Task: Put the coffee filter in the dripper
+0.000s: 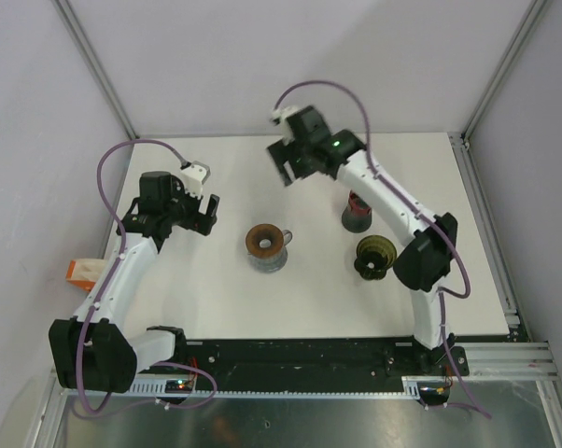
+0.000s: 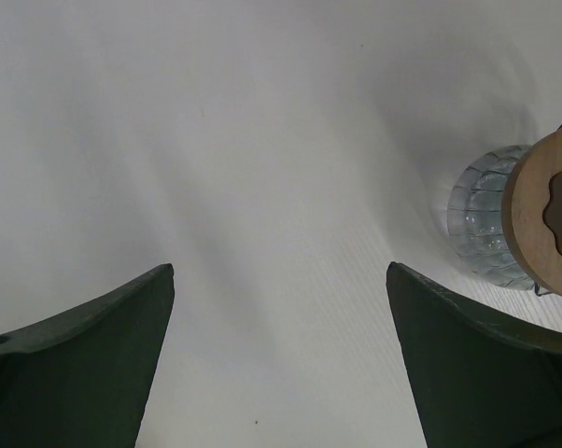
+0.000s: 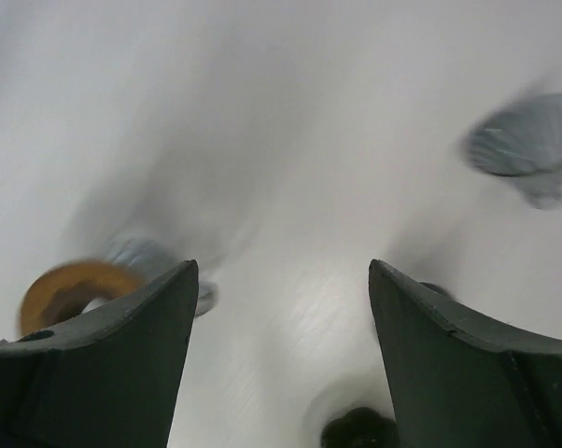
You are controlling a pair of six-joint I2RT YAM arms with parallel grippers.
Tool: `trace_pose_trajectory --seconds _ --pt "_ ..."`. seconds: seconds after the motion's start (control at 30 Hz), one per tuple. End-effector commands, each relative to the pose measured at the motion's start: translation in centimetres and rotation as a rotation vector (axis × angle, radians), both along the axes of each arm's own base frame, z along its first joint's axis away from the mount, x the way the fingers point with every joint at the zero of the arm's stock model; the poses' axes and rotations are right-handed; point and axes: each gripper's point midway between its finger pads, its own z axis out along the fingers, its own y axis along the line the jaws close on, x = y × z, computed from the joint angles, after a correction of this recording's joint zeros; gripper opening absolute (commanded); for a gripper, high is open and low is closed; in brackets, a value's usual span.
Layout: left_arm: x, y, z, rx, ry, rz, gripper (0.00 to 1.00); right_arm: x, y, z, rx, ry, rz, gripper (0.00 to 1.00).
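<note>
My right gripper moves toward the right in its wrist view next, down onto the pale ribbed cone's rim (image 3: 522, 172), since the cone lies below on that side.
A glass dripper (image 1: 267, 246) with a wooden collar stands mid-table. It also shows at the right edge of the left wrist view (image 2: 519, 219) and blurred at the lower left of the right wrist view (image 3: 71, 291). I cannot pick out a paper filter in the top view. A pale ribbed cone (image 3: 526, 145) shows blurred in the right wrist view; I cannot tell what it is. My left gripper (image 1: 206, 213) (image 2: 280, 269) is open and empty, left of the dripper. My right gripper (image 1: 283, 168) (image 3: 282, 266) is open and empty, raised behind the dripper.
A dark red and black dripper-like piece (image 1: 358, 211) and a dark olive fluted piece (image 1: 374, 257) stand right of the glass dripper, under the right arm. An orange object (image 1: 83, 271) sits off the table's left edge. A black blob (image 3: 360, 431) shows below the right fingers.
</note>
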Motion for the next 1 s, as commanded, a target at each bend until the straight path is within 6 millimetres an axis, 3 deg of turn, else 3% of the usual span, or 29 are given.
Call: trace_pose_trajectory --seconds 0.0,0.13,0.23,0.4,0.47,0.73,0.97 --pt "0.5 -0.2 1.3 0.000 -0.037 -0.020 1.00 8.4 -8.4 4.9 0.113 -0.152 -0.399 0.79" --pt "0.6 -0.1 1.0 0.003 -0.030 -0.018 1.00 13.3 -13.9 4.5 0.162 -0.200 -0.589 0.81" --pt "0.7 -0.1 0.7 0.006 -0.021 -0.015 1.00 16.3 -16.8 3.9 0.137 -0.266 -0.697 0.82" --pt "1.2 0.4 0.6 0.030 -0.017 0.005 1.00 20.2 -18.5 1.6 0.089 -0.330 -0.768 0.82" --pt "1.4 0.7 0.5 0.042 -0.015 0.012 1.00 21.6 -18.7 -0.2 0.047 -0.341 -0.776 0.82" --pt "1.8 0.9 -0.2 0.056 0.006 0.024 1.00 23.7 -20.0 -7.0 -0.159 -0.349 -0.787 0.73" --pt "1.8 0.9 -0.5 0.051 0.017 0.025 0.99 24.0 -20.8 -9.3 -0.274 -0.359 -0.793 0.60"
